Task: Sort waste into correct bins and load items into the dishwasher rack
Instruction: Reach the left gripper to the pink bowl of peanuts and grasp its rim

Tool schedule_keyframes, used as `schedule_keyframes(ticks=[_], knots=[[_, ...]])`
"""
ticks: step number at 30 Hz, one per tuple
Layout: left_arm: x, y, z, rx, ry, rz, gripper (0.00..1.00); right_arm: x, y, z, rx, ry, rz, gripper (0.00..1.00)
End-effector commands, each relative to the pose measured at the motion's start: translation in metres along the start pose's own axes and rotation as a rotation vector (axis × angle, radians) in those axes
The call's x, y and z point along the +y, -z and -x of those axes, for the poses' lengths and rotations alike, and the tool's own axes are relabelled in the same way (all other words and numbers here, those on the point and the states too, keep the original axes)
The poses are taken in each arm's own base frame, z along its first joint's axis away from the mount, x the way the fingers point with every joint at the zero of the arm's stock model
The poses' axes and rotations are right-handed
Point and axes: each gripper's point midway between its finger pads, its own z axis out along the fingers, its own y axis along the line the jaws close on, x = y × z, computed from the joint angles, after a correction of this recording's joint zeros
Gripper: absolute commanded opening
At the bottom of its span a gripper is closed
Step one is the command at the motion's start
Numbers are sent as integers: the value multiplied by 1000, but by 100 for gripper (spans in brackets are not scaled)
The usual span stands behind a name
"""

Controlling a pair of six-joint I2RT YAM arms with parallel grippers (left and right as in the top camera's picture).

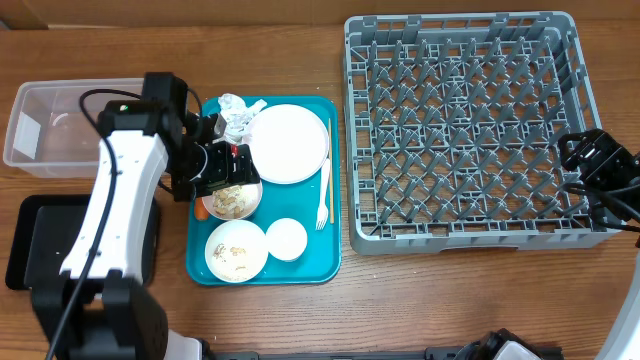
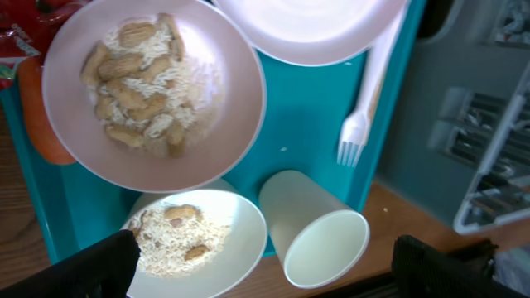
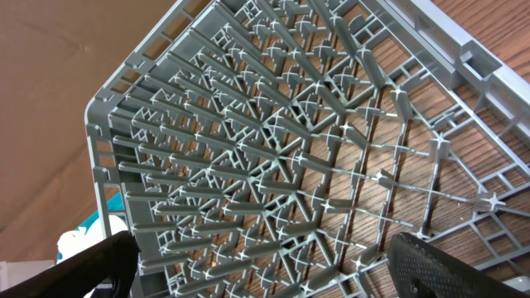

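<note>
The pink bowl's rim on the side facing the fork has bare tray beside it, so my left gripper should next move down and to the right in the overhead view, onto that rim.
On the teal tray (image 1: 330, 262) lie a white plate (image 1: 288, 143), crumpled napkins (image 1: 237, 110), a red wrapper (image 1: 241, 162), a pink bowl (image 1: 232, 201) of food scraps, a white bowl (image 1: 236, 250) of rice, a small cup (image 1: 287, 239), a fork (image 1: 321, 205), chopsticks (image 1: 330, 160) and a carrot (image 1: 202, 211). My left gripper (image 1: 218, 165) hovers open and empty over the pink bowl (image 2: 153, 91); the left wrist view (image 2: 265, 269) also shows the cup (image 2: 319, 236) and fork (image 2: 364, 108). My right gripper (image 1: 590, 155) is open above the grey rack (image 1: 470, 130), as the right wrist view (image 3: 265, 273) shows.
A clear tub (image 1: 60, 125) stands at the far left. A black tray (image 1: 30, 245) lies in front of it, partly hidden by my left arm. The rack (image 3: 273, 141) holds nothing.
</note>
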Motion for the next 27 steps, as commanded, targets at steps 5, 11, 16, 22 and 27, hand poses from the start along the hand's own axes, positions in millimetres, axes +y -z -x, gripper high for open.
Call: schedule_keyframes(ticks=[5, 11, 16, 22, 27], knots=[[1, -39, 13, 13, 22, 199, 100, 4, 6, 9, -29, 16, 1, 100], [0, -69, 13, 30, 11, 358, 100, 4, 6, 9, -29, 16, 1, 100], [9, -89, 19, 48, 20, 397, 100, 4, 6, 9, -29, 16, 1, 100], [12, -103, 23, 61, 15, 401, 100, 4, 6, 9, -30, 16, 0, 100], [12, -104, 24, 59, 16, 401, 65, 4, 6, 9, -30, 16, 0, 100]])
